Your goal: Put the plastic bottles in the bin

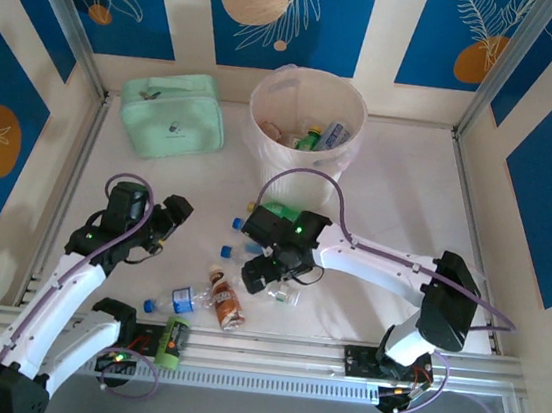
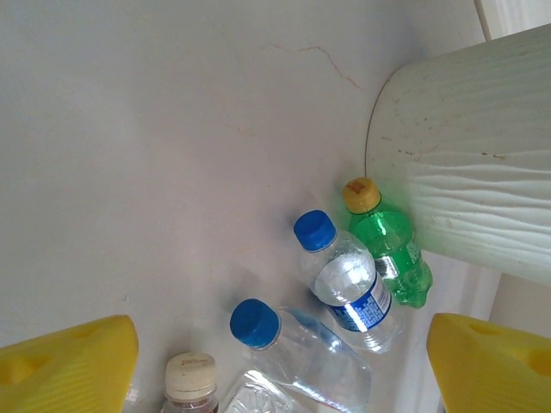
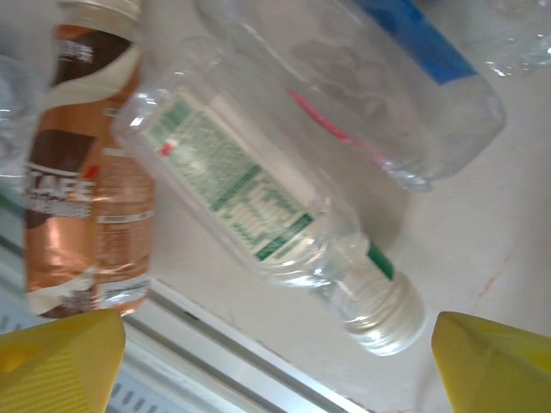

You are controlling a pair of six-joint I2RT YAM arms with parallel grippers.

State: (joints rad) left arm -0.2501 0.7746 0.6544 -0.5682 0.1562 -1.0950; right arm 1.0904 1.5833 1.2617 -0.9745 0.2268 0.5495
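Observation:
The clear bottle with the green label [image 3: 284, 224] lies directly beneath my open fingers, so next I should bring my right gripper down onto it and close on it.
The white ribbed bin [image 1: 264, 137] stands at the back with a few plastic bottles inside [image 1: 320, 136]. More bottles lie on the table: a green one with a yellow cap [image 2: 389, 251], two clear ones with blue caps [image 2: 349, 280] [image 2: 297, 344], and a white-capped one [image 2: 191, 379]. My left gripper [image 1: 165, 221] [image 2: 280, 361] is open, off to the left of them and holding nothing. My right gripper [image 1: 268, 271] [image 3: 275, 361] is open low over a clear bottle with a green label and pale cap [image 3: 258, 202]. Beside that bottle lie a brown coffee bottle [image 3: 86, 198] and a blue-labelled clear bottle [image 3: 370, 86].
A mint-green zip pouch [image 1: 172, 113] lies at the back left. A clear blue-capped bottle [image 1: 174, 300] and a green bottle [image 1: 174, 340] lie near the front rail [image 1: 268, 352] by the left arm's base. The bin's wall [image 2: 465, 172] is close behind the green bottle.

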